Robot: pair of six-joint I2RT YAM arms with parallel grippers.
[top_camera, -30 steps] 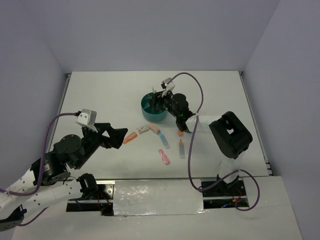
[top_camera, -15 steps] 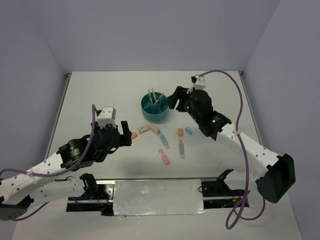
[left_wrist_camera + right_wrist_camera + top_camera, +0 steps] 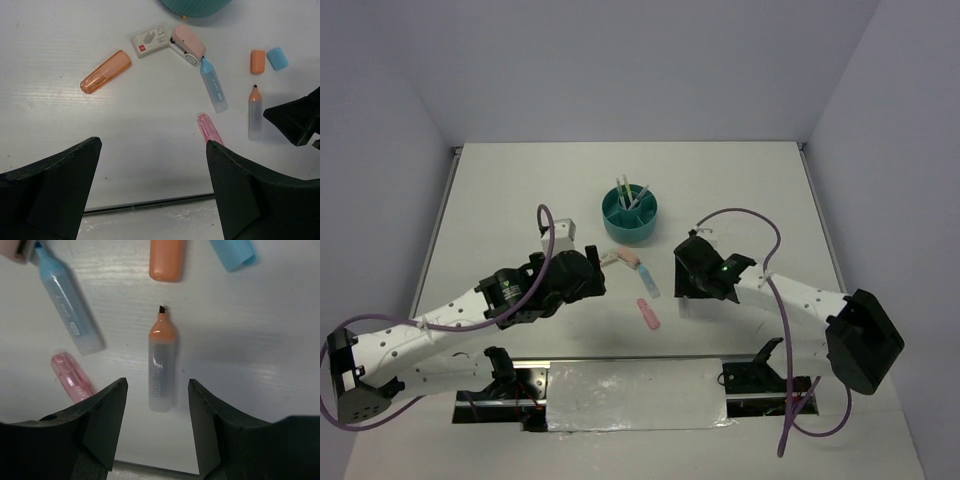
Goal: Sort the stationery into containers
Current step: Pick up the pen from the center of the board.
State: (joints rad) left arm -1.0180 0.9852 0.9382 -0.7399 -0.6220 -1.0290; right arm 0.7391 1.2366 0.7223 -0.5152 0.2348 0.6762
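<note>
My left gripper should move across and down onto the short orange cap, because the marker is uncapped and the cap is below my gripper, to its right in the wrist view.
The teal organizer [image 3: 630,215] stands at mid-table with pens upright in it. The loose stationery lies just in front of it. My right gripper [image 3: 157,385] is open and hovers over an uncapped orange-tipped marker [image 3: 161,365], one finger on each side of it, not touching. An orange cap [image 3: 166,260], a blue cap [image 3: 232,252], a blue highlighter [image 3: 67,307] and a pink highlighter [image 3: 74,377] lie around it. My left gripper [image 3: 152,145] is open and empty above bare table, near an orange highlighter [image 3: 105,71].
A white box of staples and a pink mini stapler [image 3: 187,44] lie beside the organizer's base [image 3: 195,5]. My right gripper's fingers [image 3: 295,117] show at the right edge of the left wrist view. The two grippers [image 3: 595,283] [image 3: 684,288] are close together.
My right arm swung from the organizer down and toward the near edge, to over the orange-tipped marker. My left arm reached right and forward toward the loose items.
</note>
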